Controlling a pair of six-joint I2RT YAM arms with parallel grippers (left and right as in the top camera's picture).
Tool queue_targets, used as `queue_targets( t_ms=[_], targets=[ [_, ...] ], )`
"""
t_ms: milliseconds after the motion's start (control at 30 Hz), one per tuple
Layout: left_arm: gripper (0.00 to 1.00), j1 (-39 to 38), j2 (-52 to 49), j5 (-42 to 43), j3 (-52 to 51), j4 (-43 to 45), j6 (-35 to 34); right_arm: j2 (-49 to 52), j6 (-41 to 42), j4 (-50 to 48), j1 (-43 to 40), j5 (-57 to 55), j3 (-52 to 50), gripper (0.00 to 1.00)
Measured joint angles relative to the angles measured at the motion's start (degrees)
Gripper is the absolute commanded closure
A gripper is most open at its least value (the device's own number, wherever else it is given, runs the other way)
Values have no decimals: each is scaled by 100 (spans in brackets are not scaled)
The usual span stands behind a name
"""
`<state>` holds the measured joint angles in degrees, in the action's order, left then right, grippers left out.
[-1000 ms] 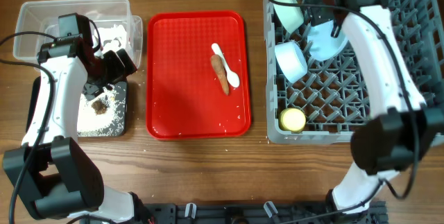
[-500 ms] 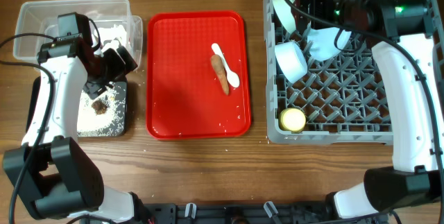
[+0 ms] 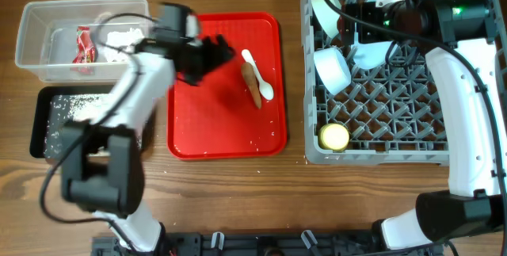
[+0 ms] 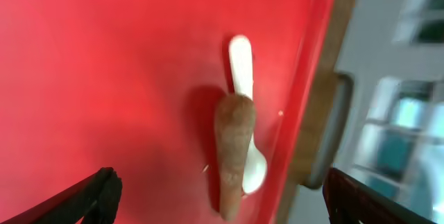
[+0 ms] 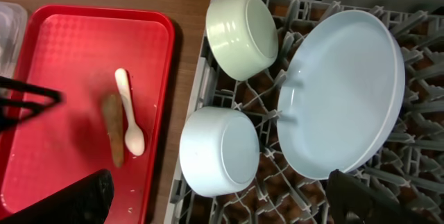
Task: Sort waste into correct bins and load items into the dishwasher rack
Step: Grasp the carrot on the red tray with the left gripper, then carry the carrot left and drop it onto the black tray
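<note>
The carrot's blunt end (image 3: 248, 69) (image 4: 236, 109) is below my left gripper's open fingers, on the right in the overhead view. My left gripper should move down toward that side next, onto that end.
My left gripper (image 3: 215, 51) is open and empty over the red serving tray (image 3: 198, 121), just left of the orange-brown carrot-like stick (image 3: 253, 85) and the white spoon (image 3: 258, 72). In the left wrist view the stick (image 4: 234, 148) lies against the spoon (image 4: 241, 71), ahead of the open jaws (image 4: 222, 203). My right gripper (image 3: 358, 20) is open and empty above the grey rack (image 3: 432, 149). The rack holds the plate (image 5: 347, 92), mint bowl (image 5: 243, 33), white bowl (image 5: 218, 151) and yellow cup (image 3: 333, 136).
The clear tub (image 3: 32, 50) at back left holds the red-and-white wrapper (image 3: 83, 43) and white tissue (image 3: 120, 36). The black tray (image 3: 38, 125) in front of it holds rice grains. A few grains lie on the red tray.
My left arm has swung right from above the black tray to over the red tray, blurred with motion. My right arm rose off the plate and now holds still.
</note>
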<state>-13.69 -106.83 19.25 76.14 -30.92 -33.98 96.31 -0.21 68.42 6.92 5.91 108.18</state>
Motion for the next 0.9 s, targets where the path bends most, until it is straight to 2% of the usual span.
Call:
queue_targets(
  t_ms=[167, 200, 267, 300, 367, 467, 633, 767, 900],
  targets=[
    [11, -1152, -595, -1209, 0, 323, -422, 0, 0, 24, 0, -22, 0, 0],
    [16, -1250, -693, -1394, 0, 337, -501, 0, 0, 57, 0, -24, 0, 0],
    [36, -1410, -905, -1738, 17, 444, -632, 0, 0, 98, 0, -35, 0, 0],
    [57, -1423, -944, -1882, 35, 468, -699, 0, 0, 140, 0, -42, 0, 0],
    [69, -1423, -957, -1978, 35, 463, -752, 0, 0, 149, 0, -42, 0, 0],
    [72, -1427, -1012, -2072, 33, 481, -776, 0, 0, 151, 0, -42, 0, 0],
    [72, -1434, -1019, -2094, 35, 479, -680, 0, 0, 155, 0, -42, 0, 0],
    [92, -1434, -1019, -2157, 188, -57, -212, 0, 0, 162, 0, -42, 0, 0],
    [96, -1416, -1021, -2243, 413, -787, 101, 0, 0, 170, 0, -42, 0, 0]
  ],
)
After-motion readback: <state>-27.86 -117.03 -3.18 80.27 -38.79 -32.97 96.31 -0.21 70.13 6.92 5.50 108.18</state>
